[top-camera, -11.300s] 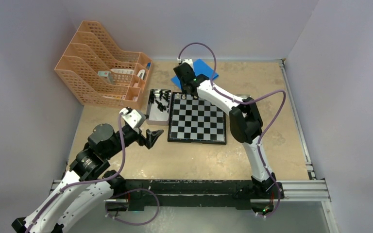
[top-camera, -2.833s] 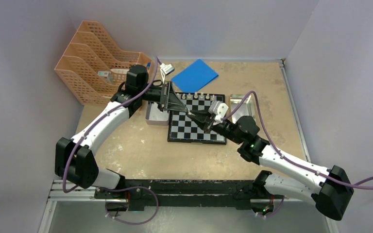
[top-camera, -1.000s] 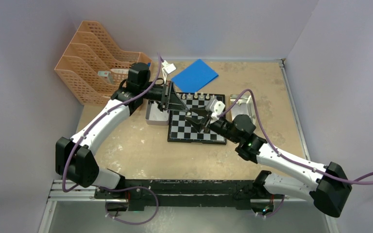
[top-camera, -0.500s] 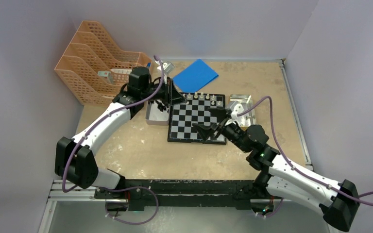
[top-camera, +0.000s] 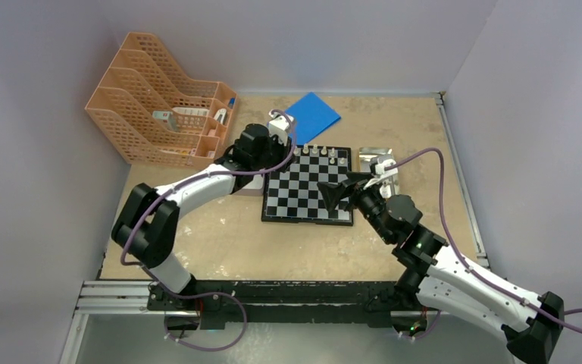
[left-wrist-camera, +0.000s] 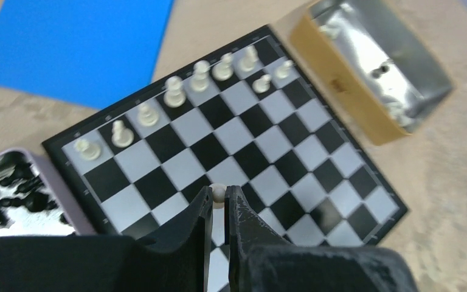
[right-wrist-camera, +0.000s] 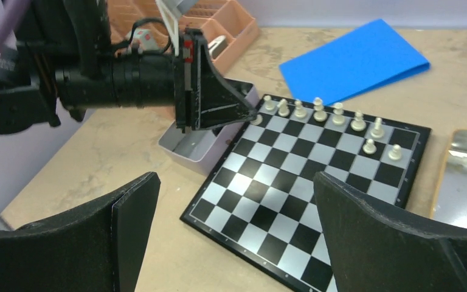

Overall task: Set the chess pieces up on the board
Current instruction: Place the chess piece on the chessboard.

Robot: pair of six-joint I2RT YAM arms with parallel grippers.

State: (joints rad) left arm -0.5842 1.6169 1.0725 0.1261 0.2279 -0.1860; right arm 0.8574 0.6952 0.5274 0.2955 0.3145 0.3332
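The dark square before the corner piece [left-wrist-camera: 107, 179] is empty. I should lower my left gripper onto it, to the left in the top view, and release the pawn [left-wrist-camera: 217, 191].
The board [top-camera: 307, 193] lies mid-table. Several cream-white chess pieces [top-camera: 317, 152] stand along its far edge, and two more sit one row nearer at the far right. My left gripper [top-camera: 294, 149] hangs over the board's far left corner, shut on a small white pawn [left-wrist-camera: 217, 191] pinched at the fingertips [left-wrist-camera: 202, 204]. The right wrist view shows that left gripper [right-wrist-camera: 252, 115] beside the row of white pieces [right-wrist-camera: 319, 111]. My right gripper [top-camera: 342, 188] stands wide open over the board's near right part, fingers [right-wrist-camera: 121, 231] empty. Black pieces lie in a tin [left-wrist-camera: 6, 188] left of the board.
An orange file rack [top-camera: 159, 106] stands at the far left. A blue sheet [top-camera: 305, 116] lies behind the board. A shiny metal tin [top-camera: 379, 161] sits right of the board. Purple cables trail from both arms.
The grippers met over the board a second ago. The right one has since opened wide and drawn back to the right. The left arm has swung round, still holding the white pawn.
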